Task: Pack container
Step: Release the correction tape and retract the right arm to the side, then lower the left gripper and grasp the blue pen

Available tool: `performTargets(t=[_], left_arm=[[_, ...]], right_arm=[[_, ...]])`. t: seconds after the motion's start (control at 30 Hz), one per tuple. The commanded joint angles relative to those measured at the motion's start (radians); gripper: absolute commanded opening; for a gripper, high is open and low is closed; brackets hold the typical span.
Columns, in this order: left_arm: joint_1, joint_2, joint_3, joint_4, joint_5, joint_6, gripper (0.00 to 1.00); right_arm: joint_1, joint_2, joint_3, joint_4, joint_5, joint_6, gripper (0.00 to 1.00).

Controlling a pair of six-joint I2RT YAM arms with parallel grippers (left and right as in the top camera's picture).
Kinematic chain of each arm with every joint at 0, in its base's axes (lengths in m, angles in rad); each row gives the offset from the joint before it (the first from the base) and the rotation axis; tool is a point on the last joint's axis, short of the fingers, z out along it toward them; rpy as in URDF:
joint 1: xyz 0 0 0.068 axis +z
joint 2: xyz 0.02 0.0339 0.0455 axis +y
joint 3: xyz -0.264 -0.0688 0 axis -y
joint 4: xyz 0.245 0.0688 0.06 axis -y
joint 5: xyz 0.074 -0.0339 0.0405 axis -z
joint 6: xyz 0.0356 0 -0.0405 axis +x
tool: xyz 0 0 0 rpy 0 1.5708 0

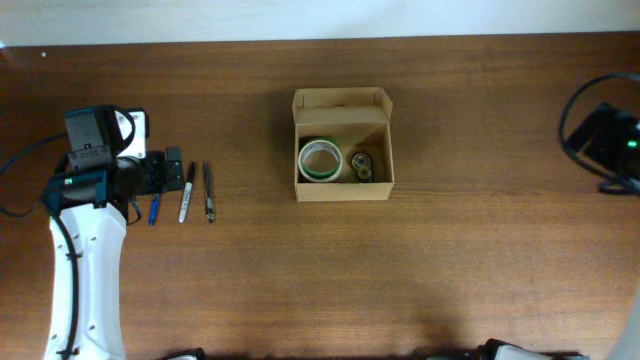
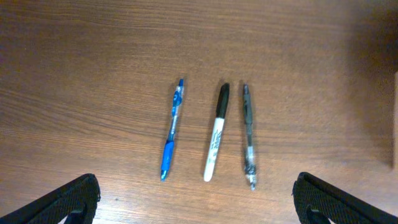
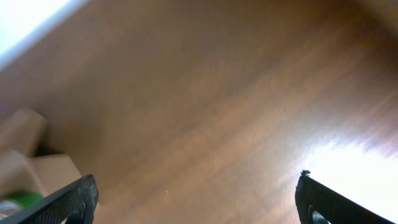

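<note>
My left gripper moves down onto the pen's body next, since the blue pen (image 2: 172, 127) lies lengthwise in the gap of my open fingers but well below them.
The tan cardboard container (image 1: 343, 146) stands open at the table's middle, flap lid up at the back. Inside lie a green-and-white tape roll (image 1: 319, 160) and small dark batteries (image 1: 362, 167). The container's corner shows blurred in the right wrist view (image 3: 28, 158). A blue pen (image 2: 172, 127), a black-capped white marker (image 2: 216, 131) and a dark pen (image 2: 248, 136) lie side by side on the table; all show overhead (image 1: 186, 192). My left gripper (image 2: 198, 202) is open and empty just short of the pens. My right gripper (image 3: 199, 202) is open and empty above bare table at the far right.
The wooden table (image 1: 450, 260) runs to a white wall edge at the back. The left arm's white body (image 1: 85, 270) lies along the table's left side. Dark cables (image 1: 590, 110) loop at the right edge.
</note>
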Motion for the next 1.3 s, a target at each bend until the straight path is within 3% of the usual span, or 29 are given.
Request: performTargets(t=[0.0, 0.1, 0.17, 0.27, 0.53, 0.87, 1.27], left_arm=[[0.006, 0.050, 0.016, -0.003, -0.065, 0.081, 1.00], [0.006, 0.130, 0.016, 0.003, -0.096, 0.127, 0.94], [0.006, 0.202, 0.016, 0.003, -0.137, 0.126, 0.81], [0.006, 0.280, 0.016, 0.010, -0.140, 0.125, 0.74], [0.072, 0.401, 0.016, 0.068, -0.167, 0.138, 0.75], [0.091, 0.496, 0.017, 0.081, -0.061, 0.142, 0.78], [0.091, 0.557, 0.059, 0.081, -0.030, 0.252, 0.74]], right_arm=[[-0.005, 0.037, -0.062, 0.000, -0.037, 0.014, 0.99], [-0.006, 0.087, -0.091, 0.000, -0.037, 0.014, 0.99], [-0.006, 0.130, -0.094, 0.000, -0.037, 0.014, 0.99], [-0.006, 0.185, -0.094, 0.000, -0.037, 0.014, 0.99], [-0.005, 0.294, -0.094, 0.000, -0.037, 0.014, 0.99], [-0.006, 0.320, -0.094, 0.000, -0.037, 0.014, 0.99], [-0.006, 0.320, -0.094, 0.000, -0.037, 0.014, 0.99]])
